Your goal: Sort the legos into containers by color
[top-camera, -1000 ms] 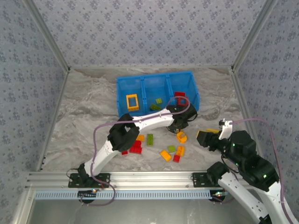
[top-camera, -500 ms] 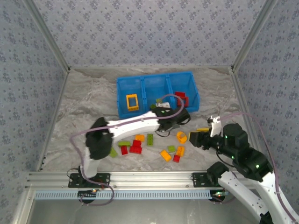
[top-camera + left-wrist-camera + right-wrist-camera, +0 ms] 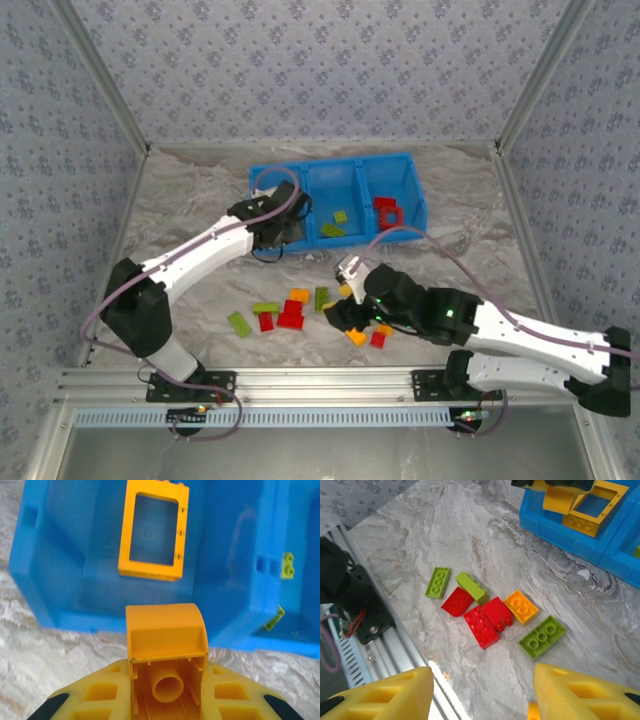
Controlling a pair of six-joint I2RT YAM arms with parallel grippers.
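My left gripper needs to move outward over the container's near side next and lower beside the orange frame lego to release the rounded one, as that container already holds orange.
My left gripper (image 3: 274,226) is shut on a rounded orange lego (image 3: 166,645), held at the near wall of the left container of the blue bin (image 3: 330,164). An orange frame lego (image 3: 154,530) lies in that left container (image 3: 75,580). Lime legos (image 3: 335,224) lie in the middle container and red ones (image 3: 388,211) in the right one. My right gripper (image 3: 482,695) hangs open over the table near loose legos: red (image 3: 481,626), orange (image 3: 520,607), lime green (image 3: 542,636) and a small green one (image 3: 437,582).
More loose legos lie under and beside the right gripper (image 3: 340,312), among them an orange one (image 3: 355,337) and a red one (image 3: 378,339). The aluminium rail (image 3: 300,380) runs along the table's near edge. Patterned walls enclose the other sides.
The left arm swung left from the bricks to the bin's left compartment, carrying the orange brick. The right arm swept from the right side over to the loose bricks.
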